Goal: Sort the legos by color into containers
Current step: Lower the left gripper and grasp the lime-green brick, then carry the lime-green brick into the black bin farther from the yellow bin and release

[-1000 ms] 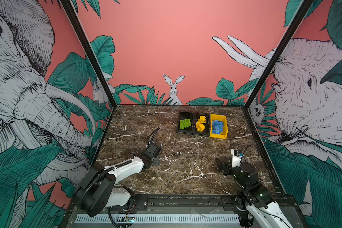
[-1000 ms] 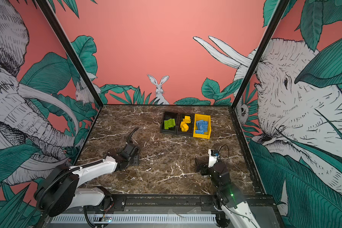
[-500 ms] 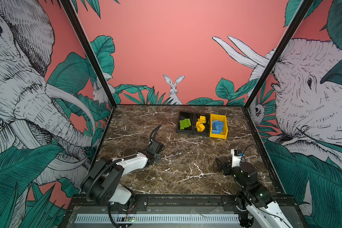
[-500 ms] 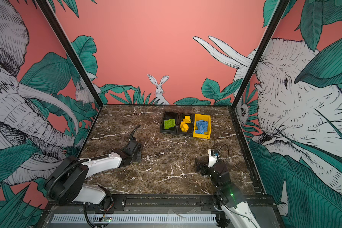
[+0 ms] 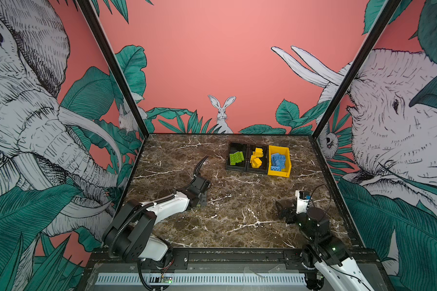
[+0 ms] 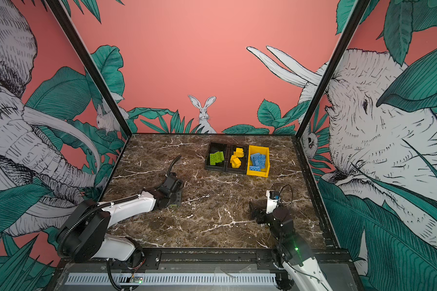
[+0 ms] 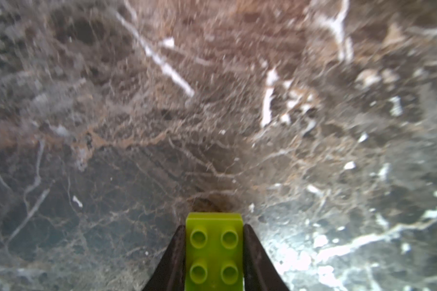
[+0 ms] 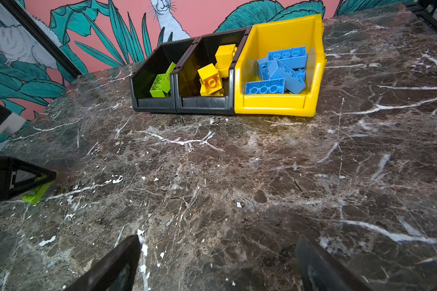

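Observation:
The left gripper will next lift the lime green lego point(image 7: 214, 252) up and outward over the black bin with matching green legos, and it will release it there.
My left gripper point(image 7: 214, 226) is shut on a lime green lego point(image 7: 214, 252) down at the marble table, left of centre in both top views point(image 5: 199, 202) point(image 6: 173, 202). From the right wrist view the same lego point(image 8: 34, 194) shows under the left gripper's black fingers point(image 8: 18, 179). My right gripper point(image 8: 218, 241) hovers open and holds nothing, at the front right point(image 5: 279, 209). Three containers stand in a row at the back: a black bin point(image 8: 153, 103) with green legos point(image 8: 160, 84), a black bin point(image 8: 203, 102) with yellow legos point(image 8: 211, 79), and a yellow bin point(image 8: 273, 102) with blue legos point(image 8: 280, 70).
Black frame posts and printed walls close the table in on three sides point(image 5: 323, 121). A black rail point(image 5: 225, 254) runs along the front edge. Bare marble point(image 5: 237, 191) lies between both grippers and the containers.
The left gripper has shifted slightly forward and shut on the green lego. The right arm has not moved.

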